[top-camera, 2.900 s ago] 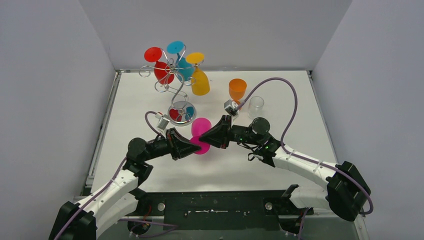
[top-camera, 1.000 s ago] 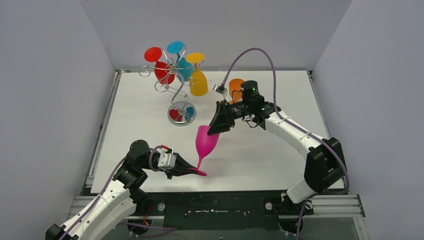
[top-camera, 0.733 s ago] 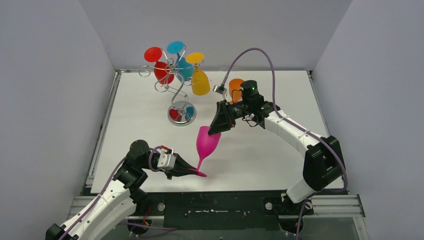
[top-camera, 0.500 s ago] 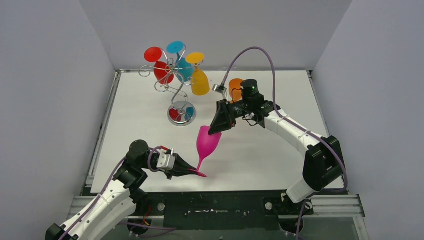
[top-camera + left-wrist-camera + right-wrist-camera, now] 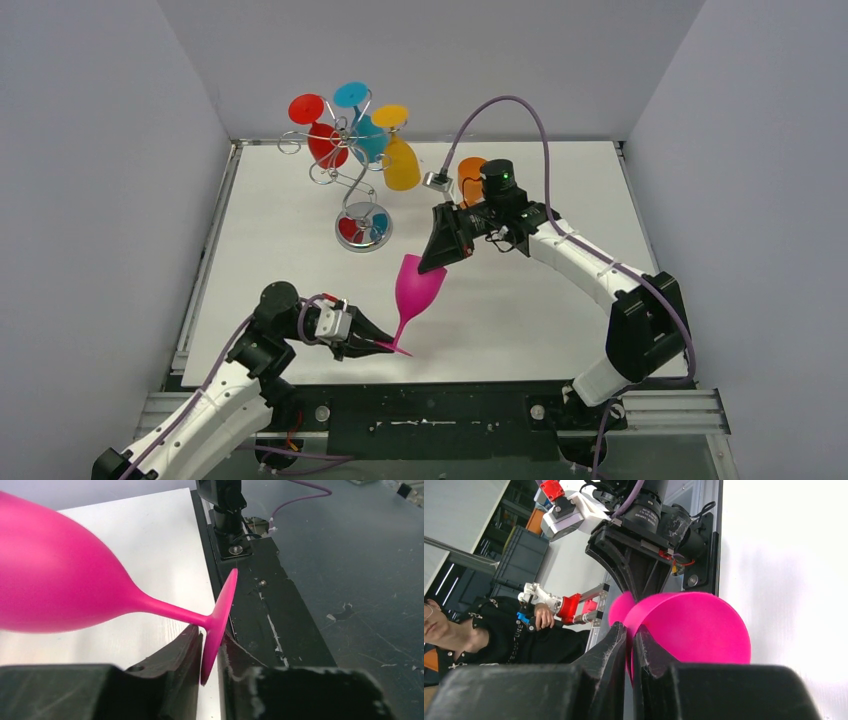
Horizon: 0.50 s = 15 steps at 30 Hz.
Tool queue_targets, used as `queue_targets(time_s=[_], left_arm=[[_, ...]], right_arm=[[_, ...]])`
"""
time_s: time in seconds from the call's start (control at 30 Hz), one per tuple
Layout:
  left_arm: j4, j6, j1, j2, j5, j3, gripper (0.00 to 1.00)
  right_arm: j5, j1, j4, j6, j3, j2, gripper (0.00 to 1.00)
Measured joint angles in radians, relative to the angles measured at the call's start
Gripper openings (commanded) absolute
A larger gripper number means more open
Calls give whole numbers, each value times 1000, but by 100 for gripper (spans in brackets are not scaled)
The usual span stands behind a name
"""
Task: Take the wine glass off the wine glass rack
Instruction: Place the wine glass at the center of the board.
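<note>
The pink stem is slanted. My right gripper needs to turn fingers down next and lower the pink wine glass (image 5: pixel 415 285) to let go of it on the tabletop (image 5: pixel 480 248) beside the orange glass.
A pink wine glass (image 5: pixel 415 285) hangs tilted above the table's near middle, off the rack. My right gripper (image 5: pixel 428 262) is shut on its rim, one finger inside the bowl (image 5: pixel 704 630). My left gripper (image 5: pixel 388 346) has begun to open around its round foot (image 5: pixel 220 615), with the stem and bowl (image 5: pixel 60 590) reaching away to the back. The silver wire wine glass rack (image 5: pixel 352 180) stands at the back left on its round shiny base (image 5: pixel 363 225). It carries a red glass (image 5: pixel 327 145), a blue glass (image 5: pixel 370 138) and a yellow glass (image 5: pixel 400 168) upside down.
An orange glass (image 5: pixel 470 175) stands on the table behind my right wrist, partly hidden by it. Grey walls close in the table on the left, back and right. The black base plate (image 5: pixel 450 415) runs along the near edge.
Since 2.9 s ago both grippers drew apart with the pink glass, the left toward the near edge and the right toward the back. In the last second the glass only shifted slightly.
</note>
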Motion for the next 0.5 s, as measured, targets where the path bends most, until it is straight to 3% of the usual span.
queue_targets(time_s=[0.2, 0.5], left_arm=[[10, -32, 5, -31, -27, -9, 48], [48, -84, 5, -116, -91, -19, 66]], right_arm=[[47, 14, 8, -7, -4, 0, 0], [147, 14, 27, -31, -53, -34, 0]])
